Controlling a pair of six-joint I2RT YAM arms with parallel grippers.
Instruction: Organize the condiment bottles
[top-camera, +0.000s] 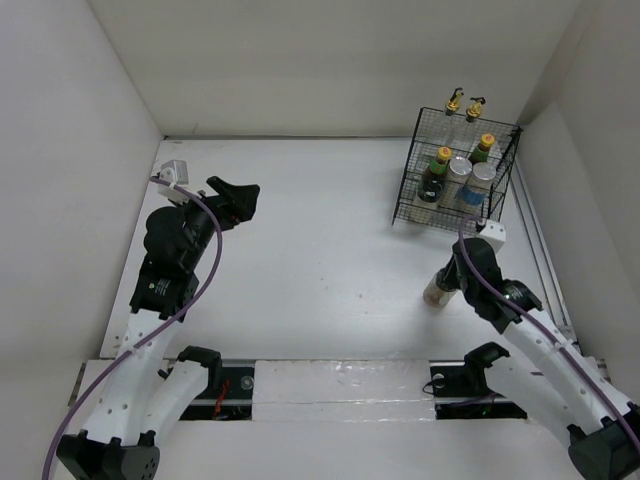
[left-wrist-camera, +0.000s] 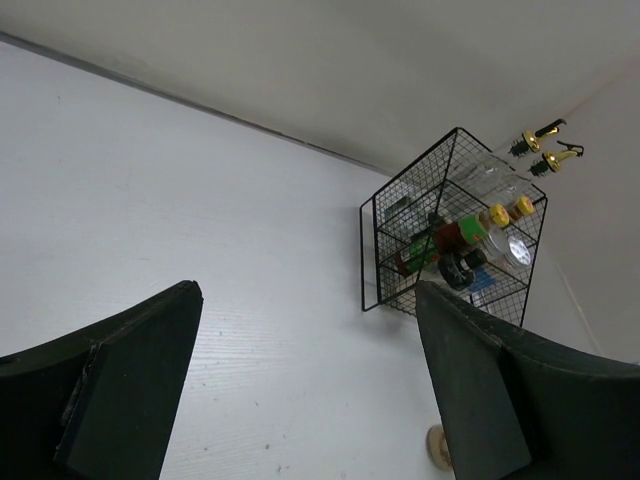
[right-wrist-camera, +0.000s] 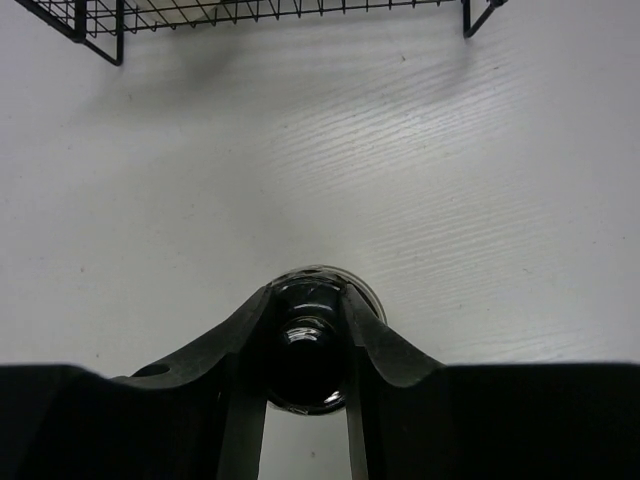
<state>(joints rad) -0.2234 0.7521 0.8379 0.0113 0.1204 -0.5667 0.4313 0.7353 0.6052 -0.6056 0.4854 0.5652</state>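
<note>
The basket's edge is something my right gripper needs to rise over next. Then my right gripper should go outward and down to let go in the gap before the jars, which is inside the basket.
A black wire basket (top-camera: 406, 190) stands at the far right and holds several condiment bottles. Two have gold spouts (top-camera: 455, 103), two have orange caps (top-camera: 443, 158), and two are silver-lidded jars (top-camera: 483, 174). The basket (left-wrist-camera: 372, 255) and its bottles (left-wrist-camera: 460, 238) also show in the left wrist view. My right gripper (top-camera: 447, 280) (right-wrist-camera: 308, 300) is shut on a small dark-topped bottle (right-wrist-camera: 310, 365) (top-camera: 436, 293), low over the table in front of the basket. I cannot tell whether it touches the table. My left gripper (top-camera: 243, 197) (left-wrist-camera: 305, 300) is open and empty at the far left.
White walls close the table at the back and on both sides. The basket's front edge (right-wrist-camera: 250, 10) runs along the top of the right wrist view. A pale round end of the held bottle (left-wrist-camera: 437, 447) shows beside my left gripper's right finger.
</note>
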